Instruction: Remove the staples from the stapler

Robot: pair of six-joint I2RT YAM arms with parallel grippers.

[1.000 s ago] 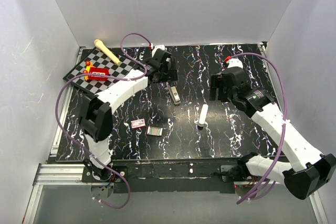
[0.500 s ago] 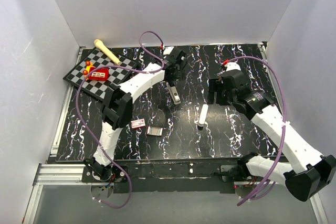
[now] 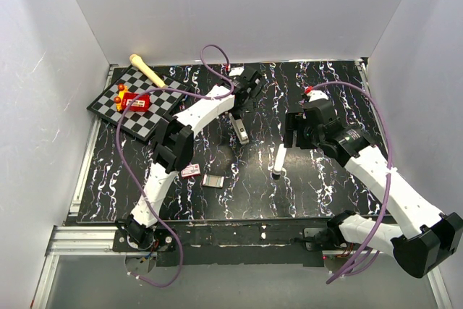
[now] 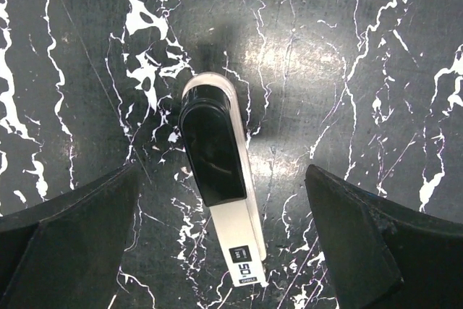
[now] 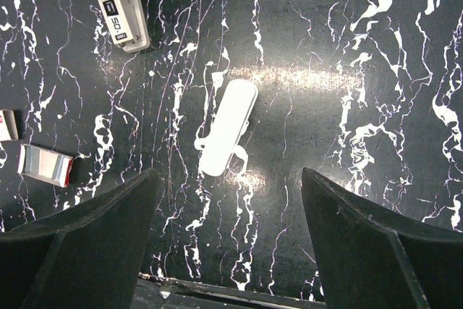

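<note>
The stapler already runs lengthwise between the left gripper's fingers. The left gripper should next go down over the stapler's black top (image 3: 235, 115) (image 4: 215, 155) and narrow its fingers onto both long sides.
The stapler (image 3: 241, 129) lies flat on the black marbled table (image 3: 325, 179), silver with a black top. In the left wrist view the stapler (image 4: 217, 179) runs lengthwise between my fingers. My left gripper (image 4: 223, 170) hangs open above it, its fingers apart from it on both sides; from above, the left gripper (image 3: 239, 108) sits over the stapler's far end. My right gripper (image 3: 298, 137) is open and holds nothing, hovering to the right of the stapler. In the right wrist view the right gripper (image 5: 230, 173) is above bare table, and the stapler (image 5: 119, 5) is at the upper left. Silvery staples show in an open box at the left.
A white oblong stick (image 3: 278, 158) lies just below-left of the right gripper, and the stick (image 5: 228, 127) shows in the right wrist view. A small red-and-white box (image 3: 190, 170) and a flat silvery rectangle (image 3: 213, 180) lie nearer the front. A chessboard (image 3: 155, 117) with a red piece (image 3: 136, 101) and a yellow stick (image 3: 147, 70) sit far left.
My left arm has swung right and its gripper now hangs over the stapler. The right gripper has drifted slightly left, toward the white stick. Both stayed open.
</note>
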